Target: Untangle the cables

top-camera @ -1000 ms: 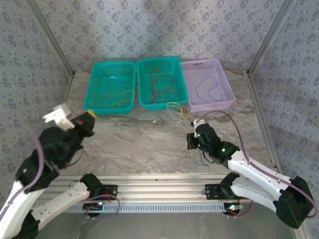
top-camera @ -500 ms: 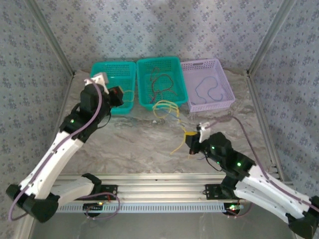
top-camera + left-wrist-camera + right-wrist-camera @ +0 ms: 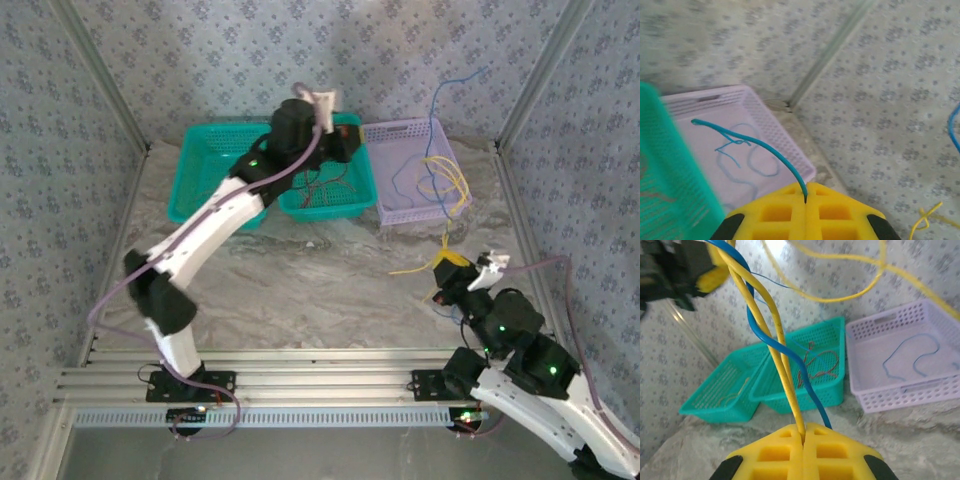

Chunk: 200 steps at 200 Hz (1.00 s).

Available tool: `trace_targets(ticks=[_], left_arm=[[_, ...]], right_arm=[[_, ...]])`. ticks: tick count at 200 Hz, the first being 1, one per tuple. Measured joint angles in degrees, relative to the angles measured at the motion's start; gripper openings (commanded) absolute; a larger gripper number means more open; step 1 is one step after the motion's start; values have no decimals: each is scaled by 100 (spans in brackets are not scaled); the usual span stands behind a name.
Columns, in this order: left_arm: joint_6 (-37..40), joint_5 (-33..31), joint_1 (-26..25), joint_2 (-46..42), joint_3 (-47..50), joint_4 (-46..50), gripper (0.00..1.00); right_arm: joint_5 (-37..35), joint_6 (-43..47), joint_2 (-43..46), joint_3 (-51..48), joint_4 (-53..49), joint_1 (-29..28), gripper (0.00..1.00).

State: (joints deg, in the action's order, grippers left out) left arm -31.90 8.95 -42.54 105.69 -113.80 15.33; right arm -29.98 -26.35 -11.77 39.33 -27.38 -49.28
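Note:
I need to move my left gripper past the teal rim and down over the lilac basket next. I should release the thin blue cable (image 3: 765, 145) there, since another blue cable lies there.
My left gripper (image 3: 348, 146) reaches far out over the middle teal basket (image 3: 345, 205), next to the lilac basket (image 3: 440, 212). Its jaws (image 3: 805, 192) are shut on a thin blue cable (image 3: 765, 145). My right gripper (image 3: 447, 272) sits at the near right, shut (image 3: 803, 432) on a yellow cable (image 3: 780, 355). A blue cable (image 3: 760, 335) twists round that yellow one and passes beside the jaws. Yellow loops (image 3: 445, 185) hang over the lilac basket and a blue strand (image 3: 450, 90) rises above it. Red cables (image 3: 815, 365) lie in the middle teal basket.
A second teal basket (image 3: 205, 210) stands at the far left with thin wires in it. Another blue cable (image 3: 400, 180) lies in the lilac basket. Patterned walls and metal frame posts (image 3: 530, 90) close in the table's marbled top (image 3: 300, 290).
The left arm swung from the near left across to the far middle basket. The right gripper rose and moved a little to the right. The yellow and blue cables rose and shifted right, over the lilac basket.

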Motion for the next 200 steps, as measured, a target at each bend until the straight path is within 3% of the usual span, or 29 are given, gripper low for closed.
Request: trace_targets(ticks=[23,52,63,77,102,114,136,144,166,200], left_arm=[[20,378,-175,1488,-1834,337,0],[-74,636,-308,3895,-5331,1064,0],[-229,697,-286,4474,-5960,1172,0],[-393,756,-205,4791,-5974,1224,0],[-570,748,-42,4824,-4913,1021,1],[-636,715,22,4922,-4706,1029,13],[-728,699,55,5176,-4780,1019,53],[-752,715,48,5209,-4806,1021,62],[-739,780,2,5215,-4876,1056,76],[-378,750,-192,4835,-4900,1493,82]], right_arm=[[-138,138,98,273,-188,0,0],[-127,243,103,511,-446,9,0],[-94,289,116,581,-546,33,0],[-44,328,149,660,-693,72,0],[151,372,168,721,-831,168,0],[267,391,168,721,-866,203,0],[494,424,162,721,-870,234,0],[570,435,153,721,-870,234,0],[726,435,44,710,-868,234,0],[953,431,-208,636,-868,234,0]])
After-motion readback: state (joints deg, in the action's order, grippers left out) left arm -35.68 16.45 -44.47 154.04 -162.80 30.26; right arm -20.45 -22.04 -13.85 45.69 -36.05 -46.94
